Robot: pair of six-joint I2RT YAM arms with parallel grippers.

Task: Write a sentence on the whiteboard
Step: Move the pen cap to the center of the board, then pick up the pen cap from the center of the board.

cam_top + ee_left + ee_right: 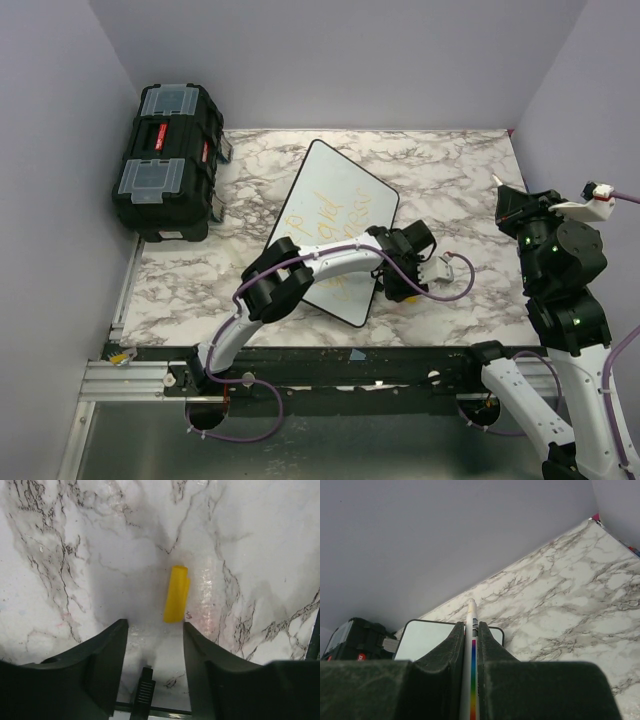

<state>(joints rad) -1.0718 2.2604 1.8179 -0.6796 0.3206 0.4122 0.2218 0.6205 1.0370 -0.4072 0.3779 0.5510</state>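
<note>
The yellow marker cap (411, 299) (177, 594) is ahead of one finger, so next my left gripper will move back toward my base and onto the cap.
The whiteboard (340, 180) lies tilted in the middle of the marble table, with the faint yellow-orange sentence (322, 218) written on it. My left gripper (401, 288) reaches over the board's right edge; in the left wrist view it (155, 626) is open and empty above the table, just short of a yellow marker cap (176, 594) lying there. My right gripper (508, 205) is raised at the right, clear of the board. In the right wrist view it (471, 626) is shut on a white marker (472, 612) with a rainbow stripe, and the board (427, 637) shows behind it.
A black toolbox (167, 160) stands at the table's back left and also shows in the right wrist view (355, 637). A small black ribbed piece (144, 687) lies between my left fingers near the board's rim. Grey walls enclose the table on three sides.
</note>
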